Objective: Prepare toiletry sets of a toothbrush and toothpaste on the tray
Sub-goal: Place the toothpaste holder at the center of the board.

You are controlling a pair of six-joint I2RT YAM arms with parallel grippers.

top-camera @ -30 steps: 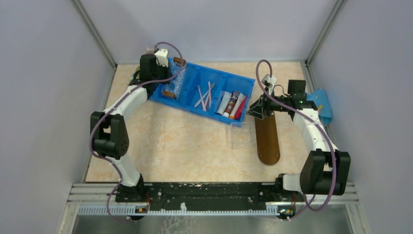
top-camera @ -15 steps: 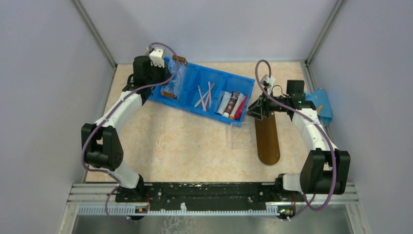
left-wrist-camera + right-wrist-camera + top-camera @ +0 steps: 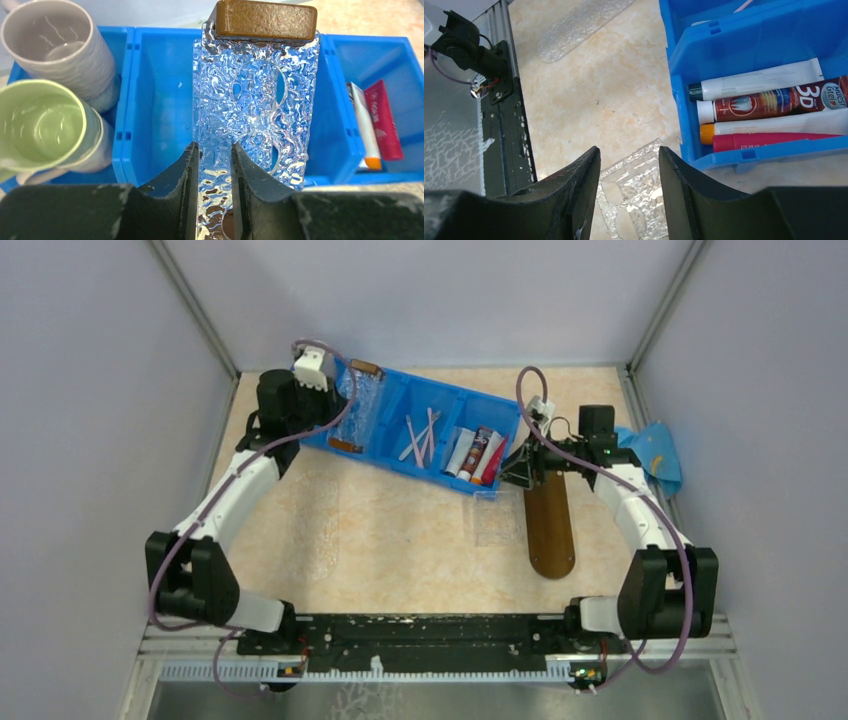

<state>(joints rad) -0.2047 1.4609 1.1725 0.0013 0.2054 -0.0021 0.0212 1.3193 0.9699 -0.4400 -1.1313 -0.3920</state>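
Note:
The left gripper draws the holder back next, lowers it onto bare tabletop beside the clear sheet and releases it, as that lies below and back from the gripper.
The tray is a long dark brown oval board lying right of centre. Pale pink toothbrushes lie in the middle compartment of the blue bin. Several toothpaste tubes lie in its right compartment. My left gripper is shut on a clear crinkled holder with a brown block end, over the bin's left compartment. My right gripper hangs open and holds nothing, above a clear plate beside the bin's right end.
A grey mug and a green mug stand in the bin's leftmost section. A blue cloth lies at the right wall. Another clear sheet lies flat on the table left of centre.
My left arm has risen, carrying the clear holder with it. The right gripper has edged slightly towards the bin.

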